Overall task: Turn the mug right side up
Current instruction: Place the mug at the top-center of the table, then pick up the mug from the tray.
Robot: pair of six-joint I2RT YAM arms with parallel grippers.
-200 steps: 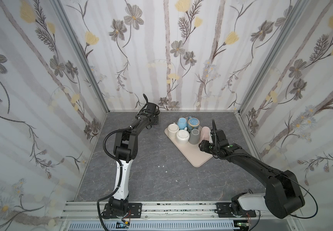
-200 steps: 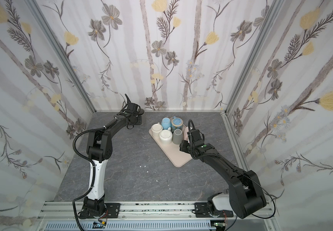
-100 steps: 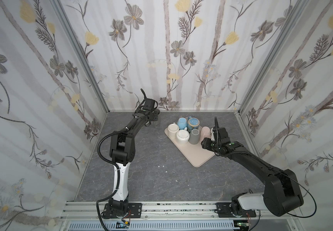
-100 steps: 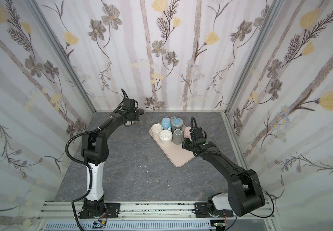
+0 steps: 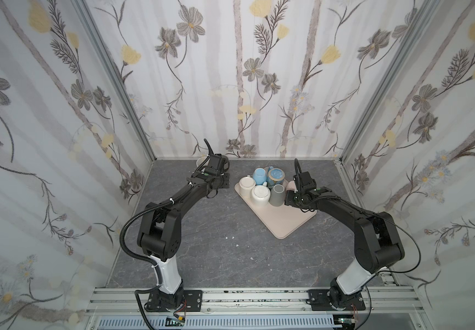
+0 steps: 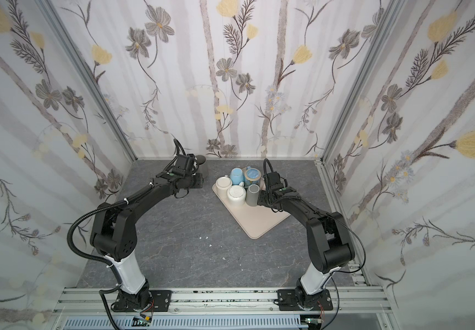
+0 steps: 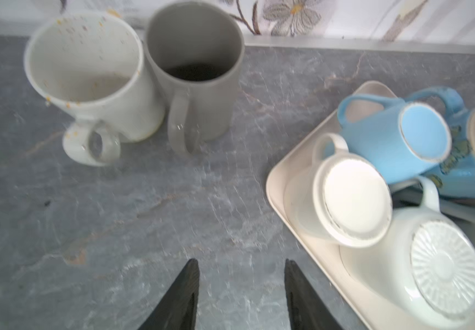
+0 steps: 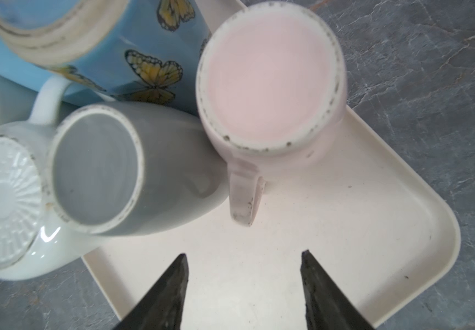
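Observation:
The pink mug's handle (image 8: 244, 193) sticks out toward my right gripper over bare tray, so the gripper will go down toward the tray and put its open fingers around it.
A pink mug (image 8: 270, 77) stands upside down on the cream tray (image 8: 344, 228), its handle (image 8: 243, 194) turned toward my right gripper (image 8: 244, 255). That gripper hangs open over the bare tray, a short way from the handle, with nothing between its fingers. My left gripper (image 7: 240, 261) is open and empty over the grey table. Ahead of it, a grey mug (image 7: 196, 71) and a speckled white mug (image 7: 87, 77) stand upright side by side near the back wall.
Crowded on the tray (image 5: 287, 225) beside the pink mug are an upturned grey mug (image 8: 96, 168), a ribbed white mug (image 8: 5, 200) and a blue butterfly mug (image 8: 145, 65). A plain blue mug (image 7: 393, 137) leans on another white mug (image 7: 353, 200). Patterned walls enclose the table.
My left gripper has opened wider and drawn back a little from the back wall and the upright mugs. My right gripper has shifted slightly toward the pink mug.

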